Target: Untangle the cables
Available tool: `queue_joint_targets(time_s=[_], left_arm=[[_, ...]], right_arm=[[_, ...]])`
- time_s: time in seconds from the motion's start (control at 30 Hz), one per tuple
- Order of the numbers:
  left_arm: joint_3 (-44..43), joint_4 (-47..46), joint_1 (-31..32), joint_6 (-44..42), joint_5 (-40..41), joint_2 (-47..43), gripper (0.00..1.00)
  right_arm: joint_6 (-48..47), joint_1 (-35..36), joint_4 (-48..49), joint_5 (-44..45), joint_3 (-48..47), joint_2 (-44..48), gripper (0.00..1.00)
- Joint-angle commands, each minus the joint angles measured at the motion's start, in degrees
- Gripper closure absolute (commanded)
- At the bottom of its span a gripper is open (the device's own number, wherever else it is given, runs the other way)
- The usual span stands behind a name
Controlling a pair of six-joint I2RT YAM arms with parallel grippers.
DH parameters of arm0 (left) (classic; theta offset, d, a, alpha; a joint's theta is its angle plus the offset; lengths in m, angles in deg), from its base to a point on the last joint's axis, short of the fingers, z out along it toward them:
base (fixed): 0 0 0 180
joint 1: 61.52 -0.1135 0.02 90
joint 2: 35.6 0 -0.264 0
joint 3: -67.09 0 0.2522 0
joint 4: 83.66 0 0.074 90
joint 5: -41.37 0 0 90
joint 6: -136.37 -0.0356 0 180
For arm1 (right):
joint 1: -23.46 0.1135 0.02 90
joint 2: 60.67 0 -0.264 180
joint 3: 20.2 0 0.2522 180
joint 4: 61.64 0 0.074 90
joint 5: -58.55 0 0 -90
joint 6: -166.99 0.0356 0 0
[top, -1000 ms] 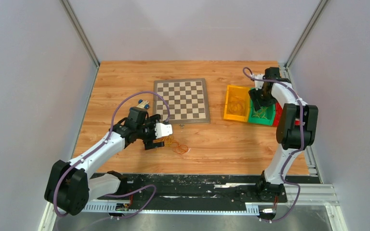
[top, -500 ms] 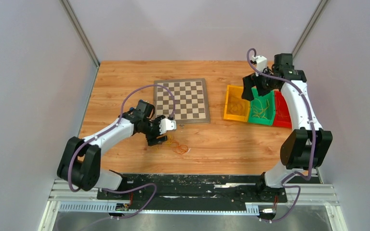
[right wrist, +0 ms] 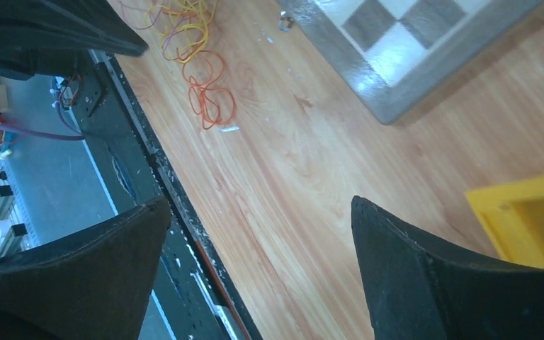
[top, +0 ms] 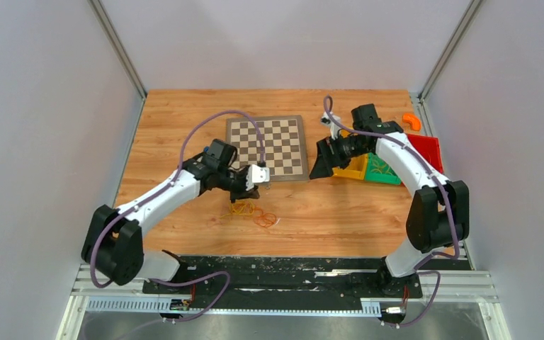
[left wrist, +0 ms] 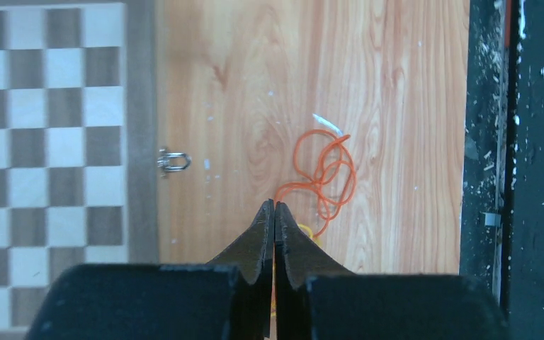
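Note:
I need to move my right gripper down and back past the chessboard's corner next to close on the orange loop by the white mark, as it lies clear of yellow.
The cables [top: 253, 213] lie as a small tangle of yellow and orange loops on the wooden table, below the chessboard [top: 267, 147]. My left gripper [top: 252, 189] hovers just above the tangle's upper edge. In the left wrist view its jaws are pressed together at the tips [left wrist: 275, 205], and an orange strand [left wrist: 324, 173] runs right up to them. A bit of yellow strand [left wrist: 304, 230] shows behind the right finger. My right gripper [top: 321, 167] stands wide open beside the board's right edge, with nothing between its fingers [right wrist: 258, 205]. It sees the cables [right wrist: 197, 49] from afar.
Yellow [top: 354, 168], green [top: 387, 171] and red [top: 429, 150] bins stand at the right, holding thin strands. An orange piece [top: 411, 120] lies behind them. A small metal shackle [left wrist: 173, 161] rests by the chessboard's edge [left wrist: 142, 106]. The black base rail [left wrist: 517, 170] borders the table.
My left gripper closed at the tangle and shifted right, toward the board's lower corner. My right arm swung left from the bins to the board's right edge and opened wide.

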State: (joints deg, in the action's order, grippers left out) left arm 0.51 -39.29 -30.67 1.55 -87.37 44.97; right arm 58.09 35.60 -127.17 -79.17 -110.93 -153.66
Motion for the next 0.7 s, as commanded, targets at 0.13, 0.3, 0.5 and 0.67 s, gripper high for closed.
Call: queue_joint_targets(time_s=[0.13, 0.3, 0.5, 0.67], left_arm=[[-1.7, 8.4, -16.0, 2.4, -11.0, -6.4, 0.40], [0.4, 8.6, -23.3, 5.9, -7.1, -6.1, 0.28], [2.0, 6.8, -24.2, 9.4, -3.6, -4.2, 0.25], [3.4, 4.7, -24.2, 10.4, -3.5, -4.0, 0.25]], right_arm=[[8.5, 17.5, 18.0, 3.9, 6.9, -1.6, 0.07], [9.3, 28.1, 24.0, 11.4, 6.7, -8.6, 0.20], [8.0, 34.0, 25.4, 19.0, 4.5, -16.3, 0.34], [7.0, 34.0, 25.4, 21.8, 6.1, -16.0, 0.65]])
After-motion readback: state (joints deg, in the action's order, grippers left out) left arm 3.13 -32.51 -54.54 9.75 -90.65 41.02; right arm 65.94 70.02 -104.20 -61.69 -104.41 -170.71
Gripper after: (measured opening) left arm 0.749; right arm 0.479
